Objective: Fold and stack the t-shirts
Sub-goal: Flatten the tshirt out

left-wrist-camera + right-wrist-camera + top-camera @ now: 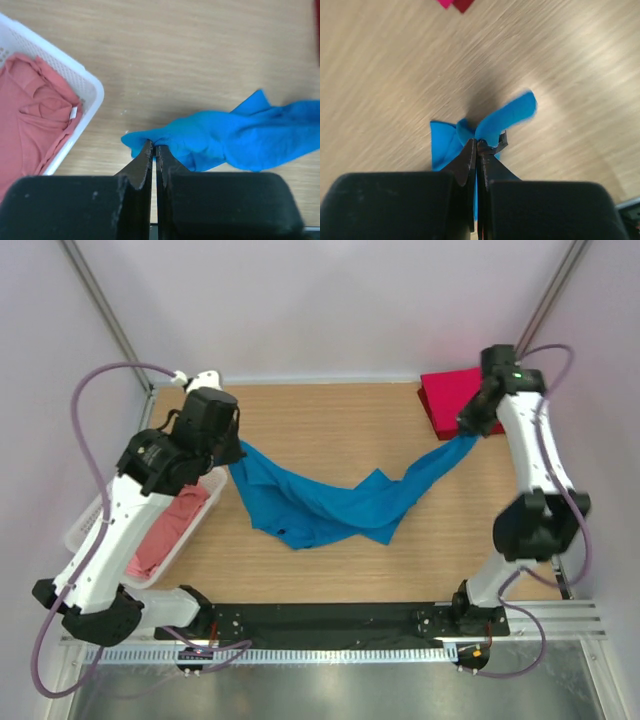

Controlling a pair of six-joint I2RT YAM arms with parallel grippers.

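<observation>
The bare wood behind the t-shirt is clear, so I next need to swing my right gripper left in the top view and release the blue t-shirt's cloth over it.
A bright blue t-shirt (330, 502) hangs stretched between both arms above the wooden table, its middle sagging onto the wood. My left gripper (238, 452) is shut on the shirt's left end, where the blue cloth (210, 137) bunches at the fingertips of the left gripper (153, 146). At the shirt's right end my right gripper (470, 432) is shut on a fold of blue cloth (505, 117), pinched at the tips of the right gripper (477, 143). A folded crimson red t-shirt (447, 395) lies at the back right corner. A salmon pink t-shirt sits in the basket.
A white plastic lattice basket (82, 528) stands at the table's left edge, its rim (95, 87) close to my left gripper. Bare wood (330, 425) lies behind the blue shirt. The arm bases sit on a black strip (330, 618) along the near edge.
</observation>
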